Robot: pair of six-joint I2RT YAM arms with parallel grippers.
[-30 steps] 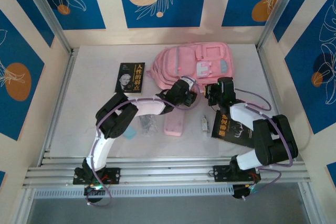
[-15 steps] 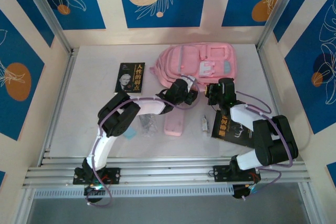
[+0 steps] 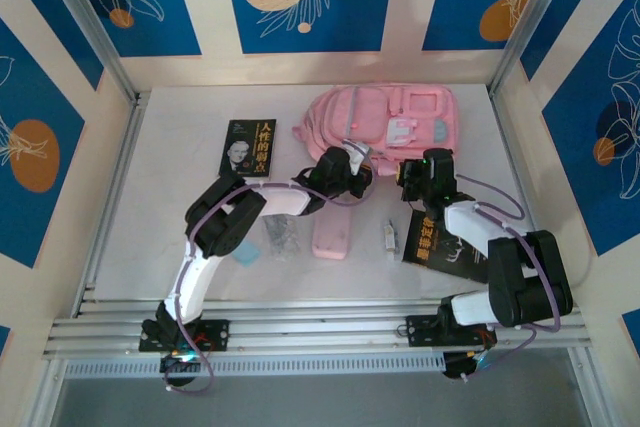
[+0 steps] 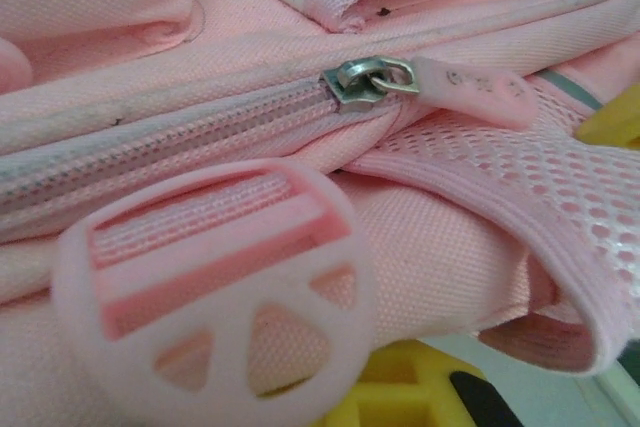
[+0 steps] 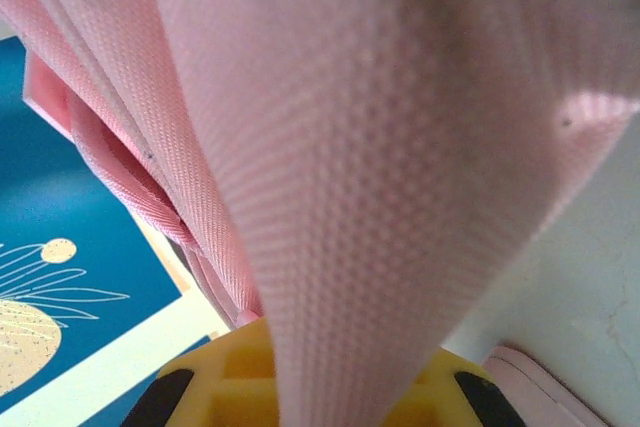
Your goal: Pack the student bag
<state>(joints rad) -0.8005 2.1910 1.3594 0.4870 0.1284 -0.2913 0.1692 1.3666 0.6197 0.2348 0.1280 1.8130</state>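
Observation:
The robot's right gripper should next move outward toward the bag's near edge, where the band runs from, and let go of the band.
The student bag (image 3: 385, 119), a big soft pink backpack, lies flat at the back of the table. My left gripper (image 3: 345, 171) is at its near left edge. In the left wrist view its fingertips are buried under a fold of pink fabric (image 4: 440, 257), shut on it, just below a silver zipper pull (image 4: 372, 78) and a round pink buckle (image 4: 215, 292). My right gripper (image 3: 425, 169) is at the bag's near right edge. It is shut on a band of pink fabric (image 5: 400, 247) that runs straight down between its jaws.
A dark book (image 3: 248, 147) lies left of the bag. Another dark book (image 3: 446, 245) lies partly under the right arm. A flat pink pencil case (image 3: 331, 233), a small white item (image 3: 390, 237), a grey item (image 3: 282, 237) and a pale blue piece (image 3: 245, 257) lie near the front.
The left gripper has closed on the bag's edge. The bag has slid a little to the right, and the right gripper has shifted with it.

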